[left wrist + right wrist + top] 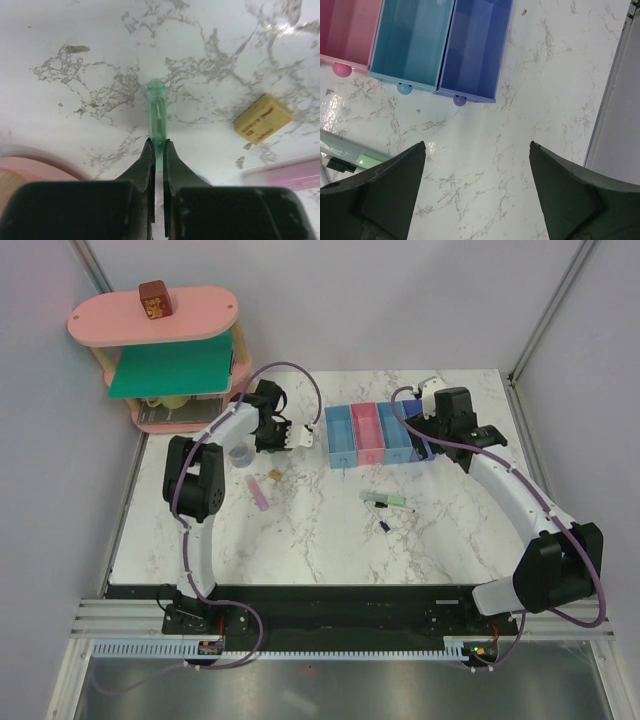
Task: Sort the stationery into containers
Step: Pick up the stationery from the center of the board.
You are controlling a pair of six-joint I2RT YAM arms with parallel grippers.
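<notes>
The robot will next lift the mint green bar in its left gripper, then lower it into the nearest light blue bin.
My left gripper (296, 435) is shut on a mint green bar (156, 112), which sticks out past the fingertips (147, 155) over the marble, just left of the row of bins (380, 433). A tan piece (263, 118) and a lilac-pink bar (292, 172) lie nearby; they also show in the top view, tan piece (274, 476) and pink bar (259, 492). A translucent round piece (239, 453) sits left of them. My right gripper (477, 145) is open and empty in front of the dark blue bin (475, 50). A pen and a green bar (388, 502) lie mid-table.
A big pink oval shelf (150, 320) with a green panel and a brown block (154, 300) on top stands at the back left. A small dark piece (384, 526) lies near the pens. The table's right edge (607, 115) is close to my right gripper.
</notes>
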